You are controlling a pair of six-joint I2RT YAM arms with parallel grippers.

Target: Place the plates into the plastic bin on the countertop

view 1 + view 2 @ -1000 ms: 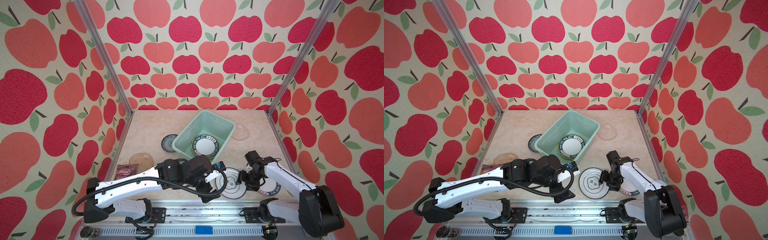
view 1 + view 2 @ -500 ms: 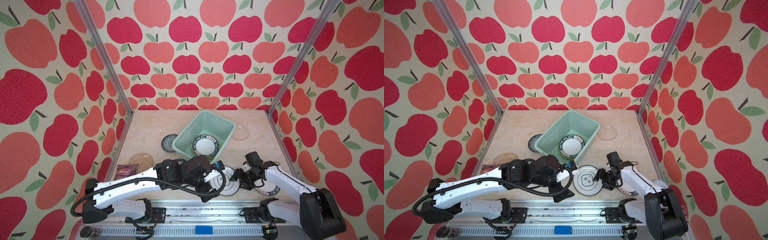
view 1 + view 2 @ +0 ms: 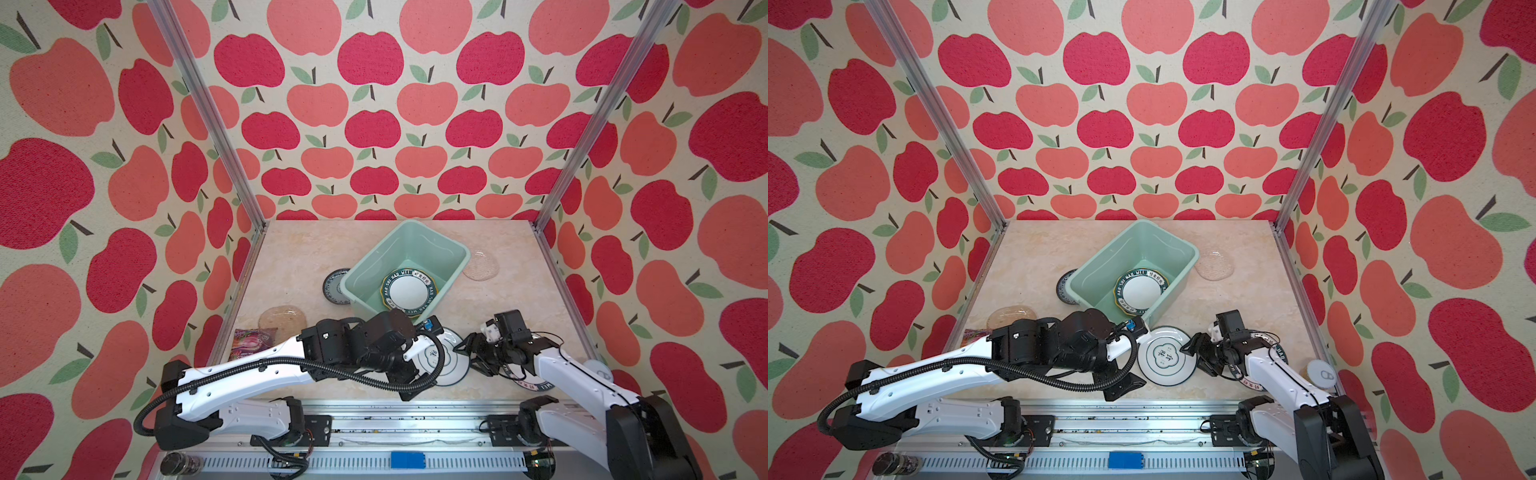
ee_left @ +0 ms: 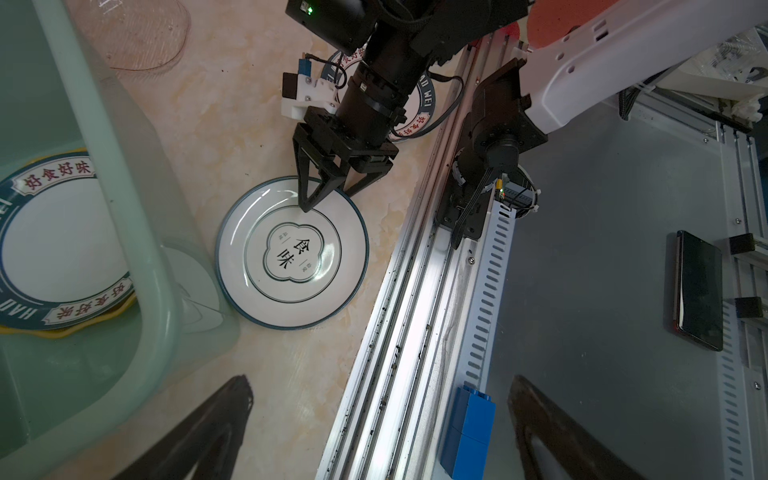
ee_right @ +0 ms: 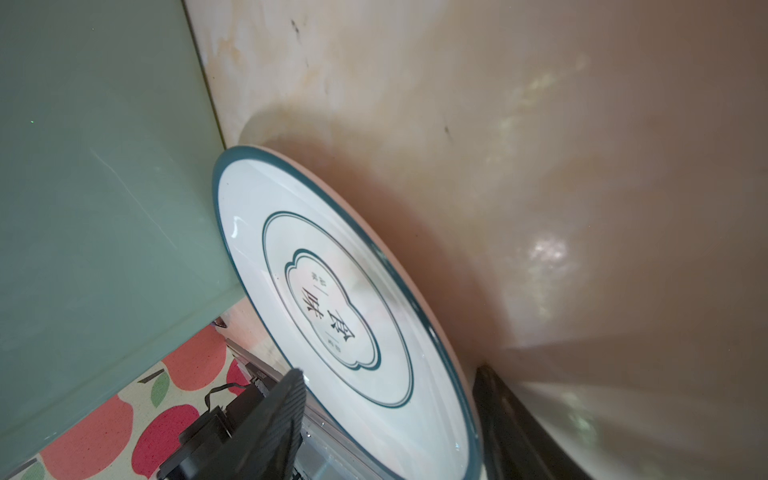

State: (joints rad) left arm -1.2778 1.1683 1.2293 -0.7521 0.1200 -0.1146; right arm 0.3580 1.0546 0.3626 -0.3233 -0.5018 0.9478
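My right gripper eases further onto the white plate's rim opposite the bin next and closes there, since its open fingers already straddle that rim.
A white plate with a centre emblem (image 3: 1166, 355) (image 4: 291, 257) (image 5: 332, 307) lies on the countertop (image 3: 307, 257), touching the mint plastic bin (image 3: 419, 249) (image 3: 1142, 245) (image 4: 137, 232). My right gripper (image 3: 1196, 358) (image 4: 331, 199) (image 5: 388, 372) is open and straddles its rim, one finger on the plate and one outside. Inside the bin, a lettered-rim plate (image 3: 408, 293) (image 4: 58, 241) rests on a yellow one (image 4: 104, 318). Another lettered plate (image 3: 532, 384) (image 4: 419, 112) lies under my right arm. My left gripper (image 3: 1121, 384) (image 4: 374, 436) hangs wide open and empty over the front rail.
A small dark patterned plate (image 3: 334, 286) sits left of the bin. Clear glass plates lie at the back right (image 3: 481, 266) and front left (image 3: 282, 320). A purple candy bag (image 3: 251, 343) is beside the latter. A small white lid (image 3: 1323, 374) sits by the right rail.
My right gripper has moved left and the emblem plate has slid left with it, up to the bin. The left arm has hardly moved.
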